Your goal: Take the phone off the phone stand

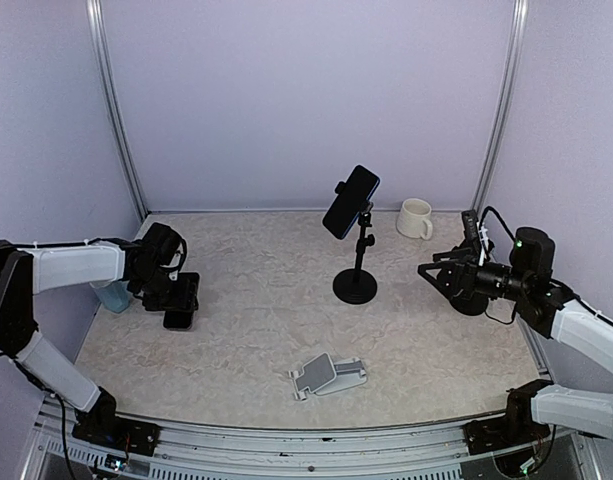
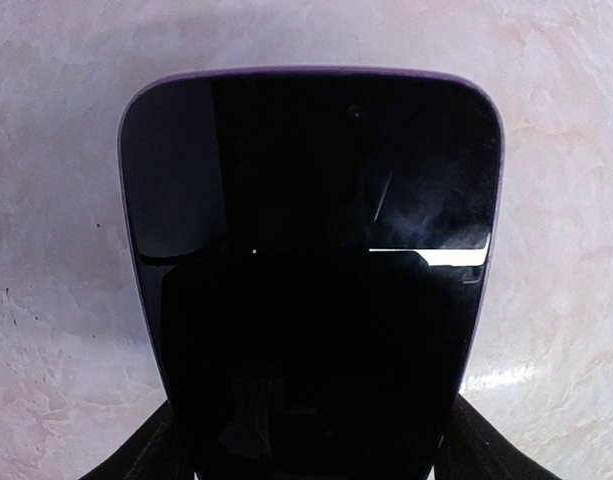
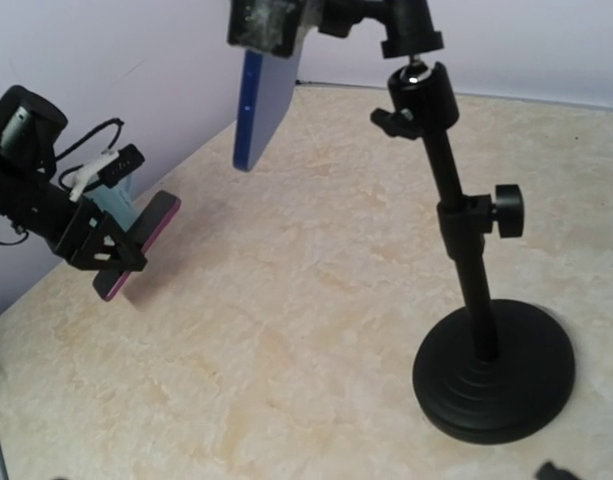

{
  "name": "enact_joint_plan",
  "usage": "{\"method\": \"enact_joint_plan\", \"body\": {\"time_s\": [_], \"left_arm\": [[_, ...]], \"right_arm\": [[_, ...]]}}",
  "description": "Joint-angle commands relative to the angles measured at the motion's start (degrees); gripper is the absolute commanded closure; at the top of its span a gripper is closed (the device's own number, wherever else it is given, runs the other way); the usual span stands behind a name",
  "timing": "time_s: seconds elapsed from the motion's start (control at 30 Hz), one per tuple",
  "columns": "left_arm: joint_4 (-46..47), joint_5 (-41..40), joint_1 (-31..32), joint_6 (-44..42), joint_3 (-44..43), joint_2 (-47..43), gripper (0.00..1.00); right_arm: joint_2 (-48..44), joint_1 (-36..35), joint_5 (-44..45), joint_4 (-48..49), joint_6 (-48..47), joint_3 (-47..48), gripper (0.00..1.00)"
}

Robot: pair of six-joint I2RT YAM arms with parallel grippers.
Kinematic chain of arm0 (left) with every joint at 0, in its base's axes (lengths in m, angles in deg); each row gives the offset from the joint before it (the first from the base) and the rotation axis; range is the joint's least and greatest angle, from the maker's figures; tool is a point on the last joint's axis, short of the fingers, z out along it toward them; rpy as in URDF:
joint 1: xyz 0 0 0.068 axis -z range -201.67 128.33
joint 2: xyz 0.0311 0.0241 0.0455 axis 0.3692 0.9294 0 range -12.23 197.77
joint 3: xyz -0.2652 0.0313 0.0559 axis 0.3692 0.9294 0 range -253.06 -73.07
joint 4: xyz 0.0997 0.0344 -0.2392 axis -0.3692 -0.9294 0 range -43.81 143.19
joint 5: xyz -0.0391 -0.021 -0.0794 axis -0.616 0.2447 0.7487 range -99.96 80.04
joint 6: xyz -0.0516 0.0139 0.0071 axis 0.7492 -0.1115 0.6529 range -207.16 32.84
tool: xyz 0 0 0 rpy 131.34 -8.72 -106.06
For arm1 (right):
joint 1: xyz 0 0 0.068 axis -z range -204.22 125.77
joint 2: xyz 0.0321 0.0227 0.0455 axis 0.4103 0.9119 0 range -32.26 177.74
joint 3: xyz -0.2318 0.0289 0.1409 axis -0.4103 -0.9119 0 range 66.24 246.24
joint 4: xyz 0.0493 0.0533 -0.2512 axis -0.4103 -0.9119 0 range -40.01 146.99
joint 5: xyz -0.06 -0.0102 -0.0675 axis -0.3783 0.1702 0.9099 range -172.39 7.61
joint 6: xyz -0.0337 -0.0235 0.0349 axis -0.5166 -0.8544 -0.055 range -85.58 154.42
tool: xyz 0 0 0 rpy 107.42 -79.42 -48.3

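Note:
The phone comes down next in my left gripper before the release, so that it gets flat on the tabletop.
A phone [image 2: 316, 250] with a black screen and purple rim fills the left wrist view, just above the table. My left gripper [image 1: 179, 305] is shut on it, its black fingers [image 2: 136, 455] showing at the phone's lower corners. The right wrist view shows this held phone [image 3: 146, 240] tilted at the table's left side. A low grey folding phone stand [image 1: 329, 376] lies empty near the front middle. A second, dark blue phone [image 1: 350, 201] is clamped atop a black pole stand [image 1: 356, 285] in the centre. My right gripper [image 1: 441, 275] stands open, right of the pole stand.
A cream mug [image 1: 415, 218] sits at the back right by the wall. A pale blue object [image 1: 111, 295] rests at the left edge behind my left arm. The pole stand's round base [image 3: 491, 370] lies close in front of my right gripper.

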Motion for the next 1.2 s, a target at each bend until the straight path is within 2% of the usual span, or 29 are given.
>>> {"method": "enact_joint_plan", "body": {"time_s": [0.0,0.33,0.4,0.5,0.7,0.87,1.07,1.17], "left_arm": [[-0.4,1.2,0.0,0.4,-0.2,2.0,0.55],[-0.1,0.7,0.0,-0.5,-0.4,8.0,0.53],[-0.1,0.5,0.0,-0.7,-0.4,8.8,0.44],[-0.1,0.2,0.0,-0.9,-0.4,9.2,0.27],[-0.2,0.6,0.1,-1.9,-0.9,7.8,0.02],[-1.2,1.9,0.4,-4.7,-2.5,5.1,0.01],[1.9,8.3,1.9,-9.3,-2.9,-3.9,0.01],[4.0,8.9,4.9,-11.7,-3.3,-8.0,0.01]], "right_arm": [[0.4,0.3,-0.7,1.5,0.2,-0.2,0.00],[0.1,0.3,-0.4,1.2,0.4,-0.2,0.00],[0.1,0.3,-0.2,0.8,0.0,0.1,0.00],[0.4,0.3,-0.1,0.4,-0.3,0.6,0.00],[0.4,0.3,0.3,-0.5,-1.1,1.5,0.00],[0.5,0.3,0.2,-0.9,-1.2,1.9,0.00],[0.9,0.3,-0.2,-0.2,-0.8,1.8,0.00],[1.1,0.3,-0.5,0.1,-0.5,1.8,0.00]]}}
